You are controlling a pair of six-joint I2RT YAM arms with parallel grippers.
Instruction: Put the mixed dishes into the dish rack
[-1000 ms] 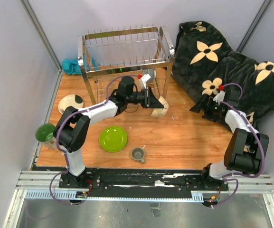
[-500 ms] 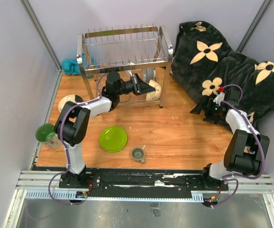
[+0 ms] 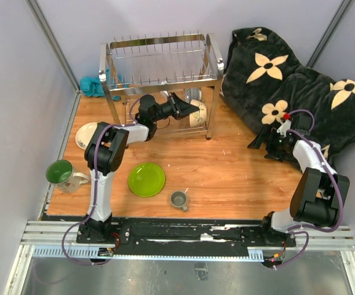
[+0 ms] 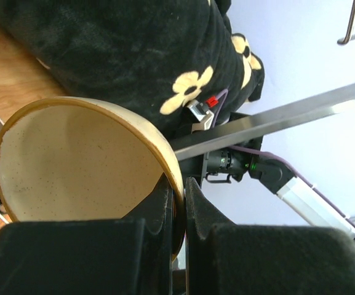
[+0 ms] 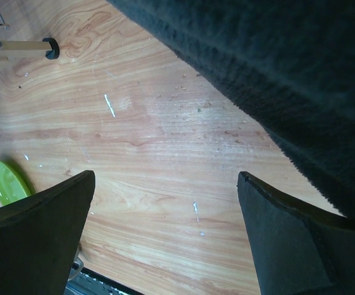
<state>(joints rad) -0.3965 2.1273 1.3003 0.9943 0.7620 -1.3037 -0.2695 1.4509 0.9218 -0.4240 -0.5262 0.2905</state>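
My left gripper is above the wires of the dish rack's lower level, so it will lower and release the cream-yellow bowl (image 3: pixel 200 116) onto them beside the blue-patterned bowl.
My left gripper (image 3: pixel 186 110) is shut on the rim of the cream-yellow bowl (image 3: pixel 200 116), holding it tilted inside the lower tier of the dish rack (image 3: pixel 159 67). In the left wrist view the fingers (image 4: pixel 180 203) pinch the bowl's rim (image 4: pixel 72 166). The blue-patterned bowl (image 3: pixel 192 94) sits just behind it in the rack. The lime-green plate (image 3: pixel 146 179), grey mug (image 3: pixel 178 198), white mug with green inside (image 3: pixel 60 174) and cream plate with black patch (image 3: pixel 90 134) lie on the table. My right gripper (image 3: pixel 266 142) is open and empty; it also shows in the right wrist view (image 5: pixel 165 209).
A black blanket with cream flowers (image 3: pixel 294 80) fills the back right, right beside my right gripper. A teal cloth (image 3: pixel 93 86) lies behind the rack's left leg. A rack foot (image 5: pixel 51 48) and the green plate (image 5: pixel 5 181) show in the right wrist view.
My left gripper has carried the cream-yellow bowl from in front of the rack back under its top tier. The right arm has barely moved.
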